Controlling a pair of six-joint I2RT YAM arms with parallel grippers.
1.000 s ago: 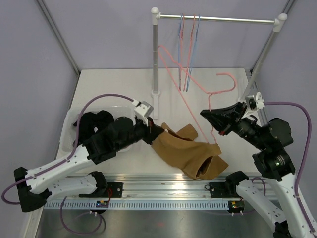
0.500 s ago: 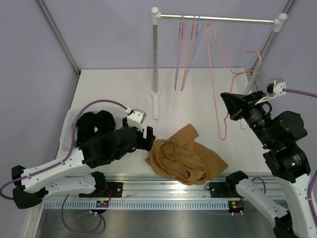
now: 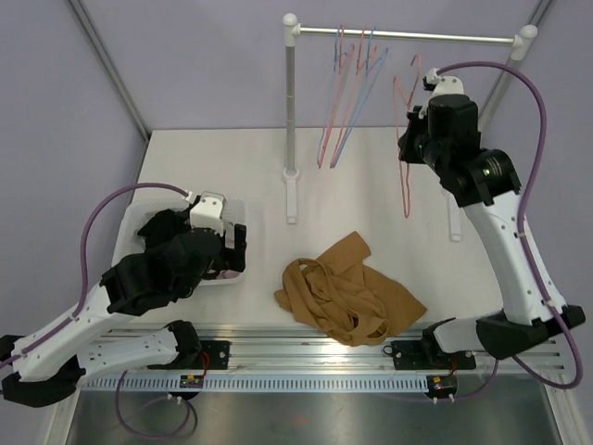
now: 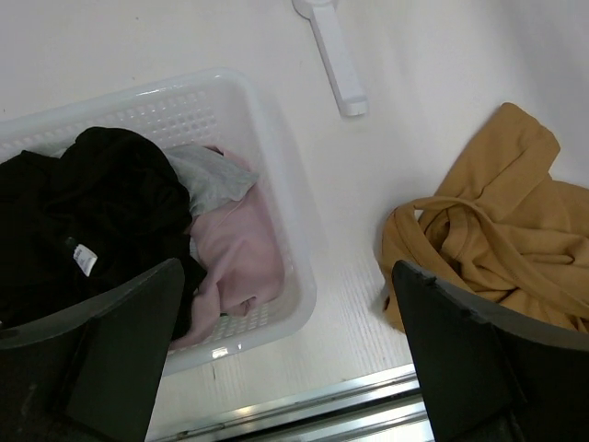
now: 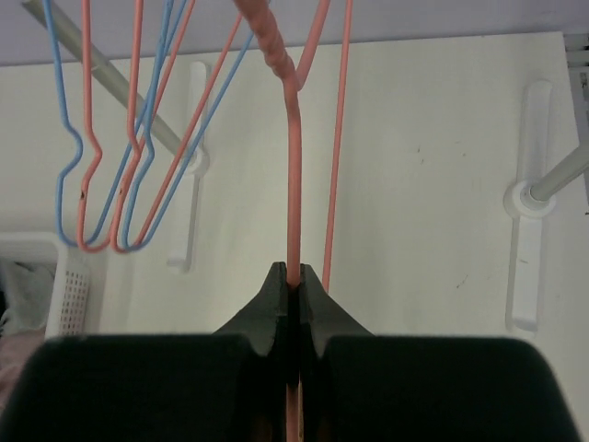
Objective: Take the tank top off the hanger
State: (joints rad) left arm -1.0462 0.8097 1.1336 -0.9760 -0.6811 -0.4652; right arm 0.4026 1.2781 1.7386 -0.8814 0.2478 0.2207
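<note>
The right gripper moves outward and left in the top view next to release the emptied hanger on the rack's bar, since a bare part of the bar lies beside the hung hangers.
The tan tank top (image 3: 347,297) lies crumpled on the table near the front rail, free of any hanger; the left wrist view has it at the right (image 4: 497,239). High up beside the rack rail, my right gripper (image 3: 408,148) is shut on the bare pink hanger (image 3: 405,199). In the right wrist view the hanger's wire (image 5: 294,184) runs straight up out of the gripper (image 5: 293,276). My left gripper (image 3: 232,246) hangs open and empty over the right rim of the white basket (image 3: 236,276), well left of the tank top. Its fingers (image 4: 120,341) frame the basket's corner.
The white basket (image 4: 276,138) holds black, pink and grey clothes. Several blue and pink hangers (image 3: 347,102) hang on the rack rail (image 3: 463,38), also in the right wrist view (image 5: 120,184). White rack feet stand mid-table (image 3: 291,199) and at the right (image 5: 525,249).
My left gripper opened, let go of the tank top and drew back left over the basket. The right arm lifted the hanger, now bare, up to the rail.
</note>
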